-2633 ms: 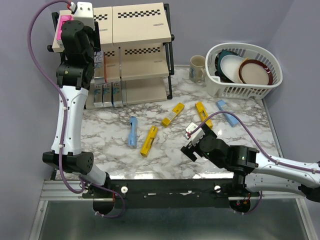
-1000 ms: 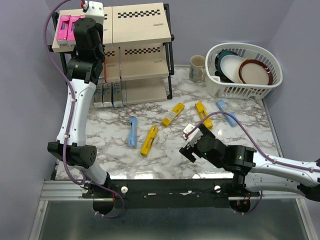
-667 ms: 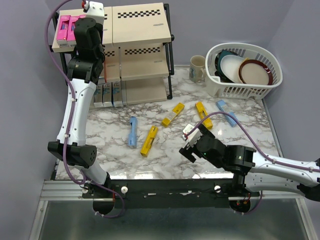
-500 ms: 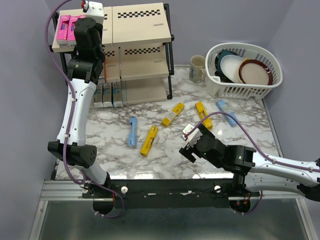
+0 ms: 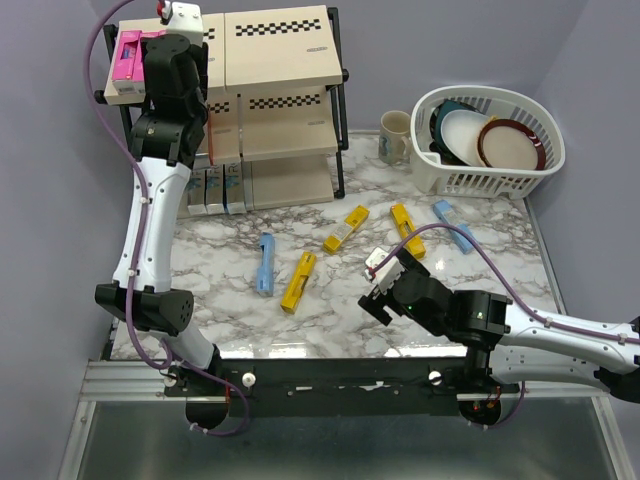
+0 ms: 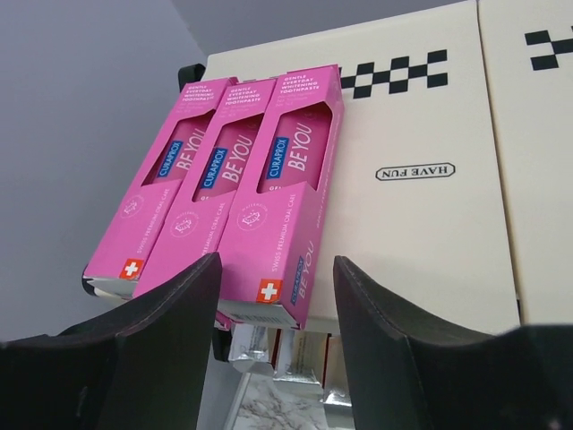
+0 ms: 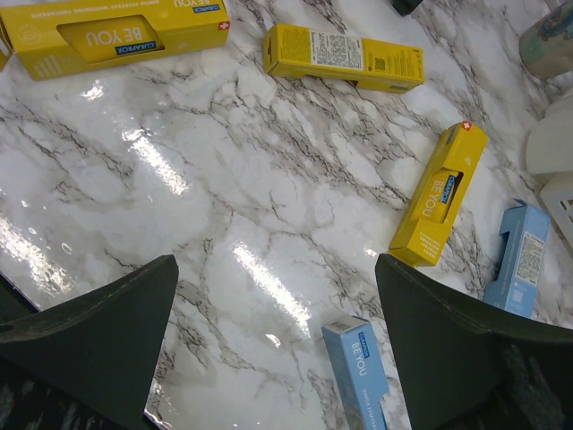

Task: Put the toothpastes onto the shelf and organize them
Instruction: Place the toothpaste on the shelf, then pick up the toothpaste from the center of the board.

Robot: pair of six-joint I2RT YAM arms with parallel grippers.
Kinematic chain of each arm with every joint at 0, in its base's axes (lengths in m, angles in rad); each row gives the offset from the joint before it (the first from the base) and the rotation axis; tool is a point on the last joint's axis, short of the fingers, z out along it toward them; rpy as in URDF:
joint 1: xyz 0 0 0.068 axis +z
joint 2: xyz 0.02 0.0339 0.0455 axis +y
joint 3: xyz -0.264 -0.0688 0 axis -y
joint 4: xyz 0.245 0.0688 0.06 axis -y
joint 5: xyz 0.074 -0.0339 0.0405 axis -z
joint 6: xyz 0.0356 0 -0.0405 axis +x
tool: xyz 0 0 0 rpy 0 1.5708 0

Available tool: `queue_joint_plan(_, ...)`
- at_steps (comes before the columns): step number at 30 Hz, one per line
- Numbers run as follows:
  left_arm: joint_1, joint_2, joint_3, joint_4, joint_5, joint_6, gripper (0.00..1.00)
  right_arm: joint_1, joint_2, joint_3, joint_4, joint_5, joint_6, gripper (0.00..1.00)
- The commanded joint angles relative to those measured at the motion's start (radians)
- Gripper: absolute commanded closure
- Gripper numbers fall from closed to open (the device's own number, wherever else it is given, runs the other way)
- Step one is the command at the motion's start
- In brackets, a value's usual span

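My right gripper will next reach outward, turn to match the slant of the near end of the yellow carton by the basket and go down, as it lies outward and below.
Three pink toothpastes lie side by side on the left of the shelf's top board; the overhead view shows them as pink cartons. My left gripper is open, its fingers either side of the near end of the right-hand pink carton without pressing it. On the marble table lie yellow cartons and light blue ones. My right gripper hangs wide open and empty over the table, above one end of a light blue carton.
The shelf also holds cartons on the left of its middle tier and bottom tier. A white dish basket with plates and a mug stand at the back right. Purple walls close in both sides.
My left gripper has opened and let go of the third pink carton, which now lies on the top board, and the wrist has shifted slightly left. The right arm has not moved.
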Motion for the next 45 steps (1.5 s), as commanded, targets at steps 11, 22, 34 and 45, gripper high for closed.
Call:
queue_joint_plan(11,0.002,-0.319,-0.072,-0.067,0.286,-0.241,0.12,-0.021,-0.043,0.001,-0.009,-0.049,0.044,0.00)
queue_joint_plan(22,0.000,-0.720,-0.669,-0.044,0.505,-0.378,0.01,-0.159,-0.001,0.021,-0.045,-0.076,0.263,0.00)
queue_joint_plan(34,0.000,-1.083,-1.292,0.077,0.725,-0.447,0.01,-0.561,0.146,0.007,-0.007,-0.208,0.423,0.00)
queue_joint_plan(45,-0.006,-1.232,-1.533,0.254,0.854,-0.513,0.01,-0.908,0.462,0.103,0.129,-0.444,0.355,0.06)
